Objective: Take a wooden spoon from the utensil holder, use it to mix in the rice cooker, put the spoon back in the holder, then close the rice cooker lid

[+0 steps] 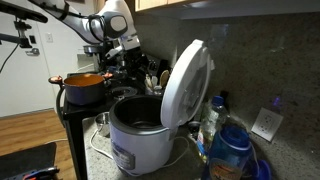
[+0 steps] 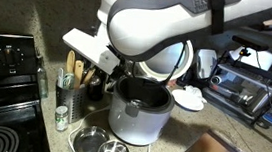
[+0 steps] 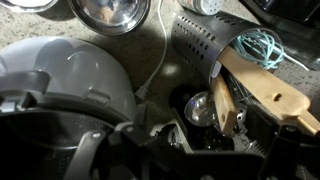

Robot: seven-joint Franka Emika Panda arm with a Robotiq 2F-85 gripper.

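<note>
Next I will shift my gripper to the right in the wrist view to center the wooden handle (image 3: 225, 100) between the open fingers, since it sits slightly to that side.
The rice cooker (image 1: 135, 135) stands with the rice cooker lid (image 1: 185, 80) raised upright and its dark inner pot showing; it also shows in an exterior view (image 2: 137, 114) and at the left of the wrist view (image 3: 60, 90). The utensil holder (image 3: 195, 100) is a perforated metal cylinder beside the cooker, with a metal ladle and wooden handles (image 3: 225, 100) inside. It also shows in an exterior view (image 2: 96, 85). My gripper (image 3: 198, 135) hovers beside the holder, at the cooker's rim, with its fingers apart. I cannot tell which handle is the wooden spoon.
An orange pot (image 1: 85, 85) sits on a dark stand. Metal bowls (image 2: 99, 143) lie in front of the cooker. A stove (image 2: 5, 83), bottles (image 1: 225, 140) and a toaster oven (image 2: 245, 87) crowd the counter.
</note>
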